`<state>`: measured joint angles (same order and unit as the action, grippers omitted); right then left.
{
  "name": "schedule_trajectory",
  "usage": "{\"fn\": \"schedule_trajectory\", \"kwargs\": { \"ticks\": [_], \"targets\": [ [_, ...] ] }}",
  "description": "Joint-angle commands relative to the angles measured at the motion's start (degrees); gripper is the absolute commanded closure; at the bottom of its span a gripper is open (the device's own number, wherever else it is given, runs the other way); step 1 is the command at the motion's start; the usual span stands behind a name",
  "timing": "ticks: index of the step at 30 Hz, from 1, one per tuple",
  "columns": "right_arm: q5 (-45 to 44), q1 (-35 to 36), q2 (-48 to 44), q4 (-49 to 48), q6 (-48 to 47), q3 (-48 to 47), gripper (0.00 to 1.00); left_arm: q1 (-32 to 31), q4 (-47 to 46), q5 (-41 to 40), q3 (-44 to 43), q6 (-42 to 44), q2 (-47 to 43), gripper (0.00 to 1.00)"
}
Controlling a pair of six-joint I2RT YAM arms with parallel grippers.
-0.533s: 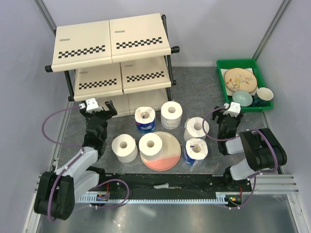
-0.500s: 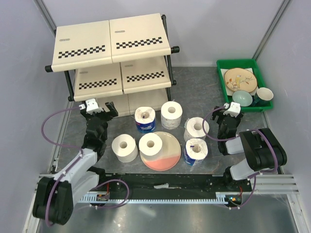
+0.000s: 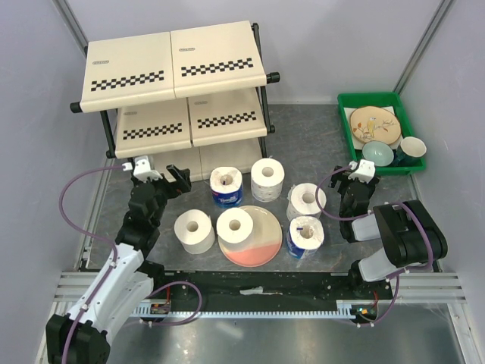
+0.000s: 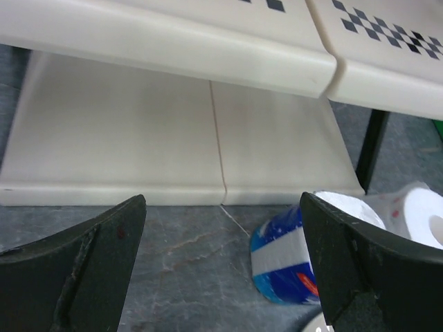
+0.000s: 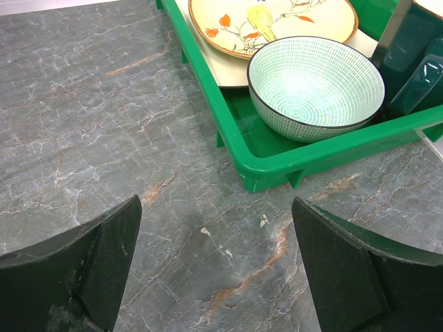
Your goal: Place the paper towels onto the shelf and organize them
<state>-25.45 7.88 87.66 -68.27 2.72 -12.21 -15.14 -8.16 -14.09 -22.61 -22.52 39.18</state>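
The blue-wrapped roll (image 3: 226, 187) is below my left gripper and to its right in the top view, so I should lower my left gripper next, with its fingers on both sides of the roll's rim beside the core.
Several paper towels stand on the grey table in front of the shelf (image 3: 174, 68). A blue-wrapped roll (image 3: 226, 187) and a white roll (image 3: 267, 179) are nearest it. Another white roll (image 3: 236, 224) stands on a pink plate (image 3: 261, 246), one (image 3: 195, 231) is left of the plate, and two (image 3: 306, 201) (image 3: 305, 236) are to its right. My left gripper (image 3: 168, 180) hangs open and empty by the shelf's lowest panel (image 4: 138, 138), the blue-wrapped roll (image 4: 287, 256) just ahead of its right finger. My right gripper (image 3: 356, 188) is open and empty over bare table.
A green tray (image 3: 345, 121) of dishes sits at the back right. In the right wrist view its rim (image 5: 228, 117) lies just ahead of my right gripper (image 5: 221, 270), holding a patterned bowl (image 5: 315, 86) and a bird plate (image 5: 270, 21). Grey walls close both sides.
My left arm has swung slightly right, bringing its open gripper closer to the blue-wrapped roll. The right arm and all rolls have stayed put.
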Motion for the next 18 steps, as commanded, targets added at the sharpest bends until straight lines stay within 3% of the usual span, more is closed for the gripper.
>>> {"fn": "schedule_trajectory", "kwargs": {
  "ticks": [1, 10, 18],
  "targets": [
    [-0.04, -0.06, -0.12, -1.95, -0.08, -0.71, 0.02, -0.16, 5.43, 8.28, -2.26, -3.58, -0.51, 0.01],
    [-0.04, -0.06, -0.12, -1.95, -0.17, -0.71, 0.02, -1.38, 6.32, 13.82, -2.26, -4.19, 2.48, 0.02],
    [0.05, -0.06, -0.12, -1.96, -0.08, -0.62, 0.02, -11.05, 6.05, 8.21, -3.58, -5.34, 5.98, 0.03]
  ]
}}
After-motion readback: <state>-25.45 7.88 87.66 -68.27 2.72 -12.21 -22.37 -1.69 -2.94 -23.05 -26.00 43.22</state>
